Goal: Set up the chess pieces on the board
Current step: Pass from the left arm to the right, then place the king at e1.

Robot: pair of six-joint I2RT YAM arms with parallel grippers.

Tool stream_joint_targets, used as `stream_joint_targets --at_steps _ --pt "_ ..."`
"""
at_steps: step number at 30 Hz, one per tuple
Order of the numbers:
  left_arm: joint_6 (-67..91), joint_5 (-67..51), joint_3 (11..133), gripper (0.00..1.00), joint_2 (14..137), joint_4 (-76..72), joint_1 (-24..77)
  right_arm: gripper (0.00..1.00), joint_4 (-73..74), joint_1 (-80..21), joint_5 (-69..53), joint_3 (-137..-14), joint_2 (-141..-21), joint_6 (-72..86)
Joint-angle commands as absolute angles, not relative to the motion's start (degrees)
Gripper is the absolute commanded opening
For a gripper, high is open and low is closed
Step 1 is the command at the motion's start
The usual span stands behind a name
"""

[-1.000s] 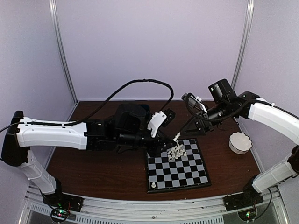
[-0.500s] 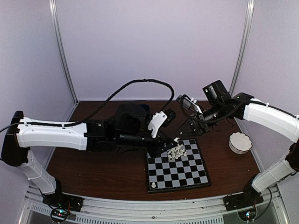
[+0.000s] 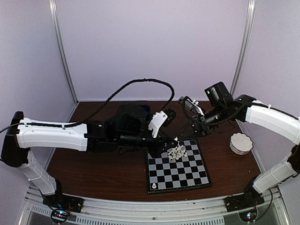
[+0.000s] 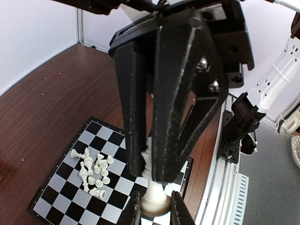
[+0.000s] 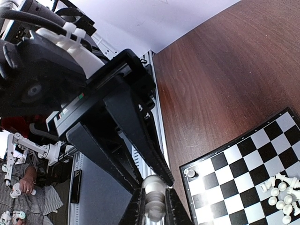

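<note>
I will tip my right gripper downward and lower it back onto the near row's middle [image 3: 183, 184] to release the piece, as that spot lies below and behind it.
A white chess piece [image 4: 152, 199] hangs above the middle of the board's [image 3: 197, 176] far edge, held from both sides. My left gripper [image 4: 156, 211] is shut on its wide base. My right gripper [image 5: 155, 206] is shut on its slimmer upper part [image 5: 153, 187]. In the top view the two grippers meet tip to tip, left [image 3: 170, 141] and right [image 3: 181, 136]. A heap of small white chess pieces [image 3: 177, 152] lies toppled on the board's far squares. One rook [image 3: 153, 186] stands alone on the near-left corner square.
A white scalloped bowl [image 3: 241, 143] sits on the brown table to the right of the board. A black cable [image 3: 136, 86] loops above the left arm. Metal frame posts stand at the back corners.
My right gripper has moved left to the left gripper's tips and closed its jaws on the piece held there. The left arm has stayed still.
</note>
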State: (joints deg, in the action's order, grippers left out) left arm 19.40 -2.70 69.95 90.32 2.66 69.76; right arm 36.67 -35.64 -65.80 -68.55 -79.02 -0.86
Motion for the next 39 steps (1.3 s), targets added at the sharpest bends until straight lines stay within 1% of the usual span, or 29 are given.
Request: stream_joint_targets --at_steps 1,2,3,5,7,9,11,12,14,17,20,26,33,39 --pt "19.07 -1.68 70.73 0.08 90.96 -1.02 69.99 0.09 36.0 -35.95 -65.76 -67.84 -77.02 -1.56" --pt "19.07 -1.61 70.71 0.1 91.03 -0.86 70.0 0.09 36.24 -35.95 -65.31 -67.97 -76.95 -2.07" --pt "19.14 -1.48 70.82 0.15 91.12 -0.68 70.04 0.08 36.68 -35.95 -64.95 -68.13 -76.79 -2.69" --pt "19.16 -0.92 71.05 0.3 91.23 -0.37 70.03 0.08 38.81 -35.95 -63.43 -69.05 -76.66 -5.35" --pt "19.33 1.1 71.1 0.39 91.11 2.38 70.04 0.08 42.79 -35.95 -60.44 -70.38 -76.44 -10.24" --pt "19.26 2.63 70.56 0.46 90.07 4.49 70.13 0.09 47.96 -35.97 -55.77 -71.29 -75.9 -17.17" --pt "19.08 4.09 68.4 0.5 87.96 5.49 70.09 0.09 51.99 -36.58 -50.66 -70.72 -74.97 -23.88" --pt "19.3 5.67 66.3 0.56 85.88 5.88 70.15 0.09 53.71 -37.18 -48.18 -69.99 -74.27 -26.92" --pt "20.51 9.43 61.92 0.61 82.1 6.07 70.14 0.08 54.28 -39.11 -43.07 -67.35 -73.19 -30.89" --pt "21.78 14.97 55.44 0.63 75.82 5.36 70.21 0.08 52.01 -43.13 -37.21 -62.01 -72.03 -33.61" --pt "22.63 20.18 51.45 0.63 70.44 6.28 70.13 0.08 49.06 -47.82 -31.88 -57.66 -72.62 -35.66" --pt "23.74 27.1 48.43 0.63 63.5 8.48 70.13 0.06 46.29 -55.41 -23.21 -56.95 -78.19 -39.02" --pt "25.38 28.97 48.69 0.63 62.7 10.61 70.14 0.05 43.06 -60.77 -18.4 -56.4 -83.74 -40.82" --pt "25.88 28.08 49.0 0.63 63.85 10.76 70.12 0.04 41.57 -61.27 -14.27 -54.91 -85.34 -40.99"
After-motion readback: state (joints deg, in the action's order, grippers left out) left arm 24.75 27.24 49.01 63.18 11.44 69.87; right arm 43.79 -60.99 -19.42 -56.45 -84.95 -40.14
